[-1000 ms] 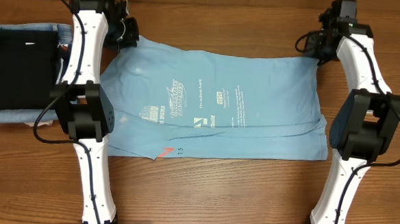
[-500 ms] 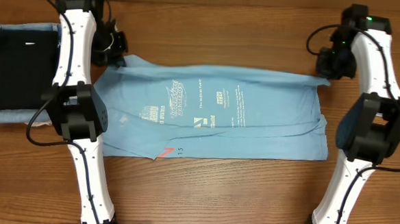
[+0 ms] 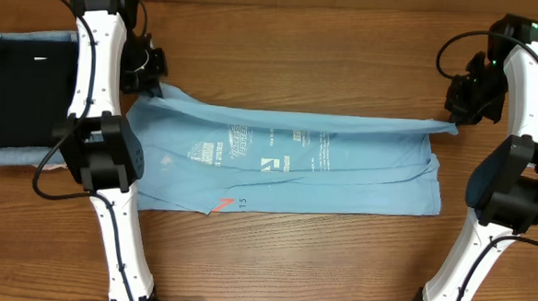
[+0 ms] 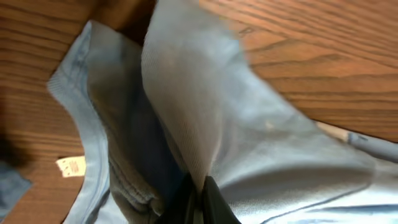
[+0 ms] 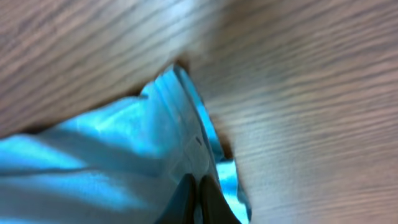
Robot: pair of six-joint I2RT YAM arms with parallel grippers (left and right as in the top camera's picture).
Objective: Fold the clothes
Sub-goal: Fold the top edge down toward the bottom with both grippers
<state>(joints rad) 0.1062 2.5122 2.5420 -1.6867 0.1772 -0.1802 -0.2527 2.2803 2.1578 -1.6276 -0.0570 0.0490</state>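
Observation:
Next, my right gripper draws the shirt's raised corner back, then lowers it onto the shirt's near part point(image 3: 423, 194).
The light sky-blue T-shirt point(image 3: 287, 165) lies across the middle of the table, white print facing up, with a coral mark near its front edge. My left gripper point(image 3: 151, 78) is shut on the shirt's far left corner and holds it lifted off the table; its fingers pinch the cloth in the left wrist view point(image 4: 198, 199). My right gripper point(image 3: 457, 110) is shut on the far right corner, with the hem pinched in the right wrist view point(image 5: 199, 193). The far edge is stretched taut between both grippers and raised toward the front.
A folded black garment point(image 3: 23, 96) lies on a folded denim-blue garment point(image 3: 10, 155) at the far left of the table. Bare wooden table point(image 3: 282, 262) shows in front of the shirt and behind it.
Both grippers have moved toward the front and outward with the shirt's far corners. The far edge is pulled tighter and folds over toward the front edge.

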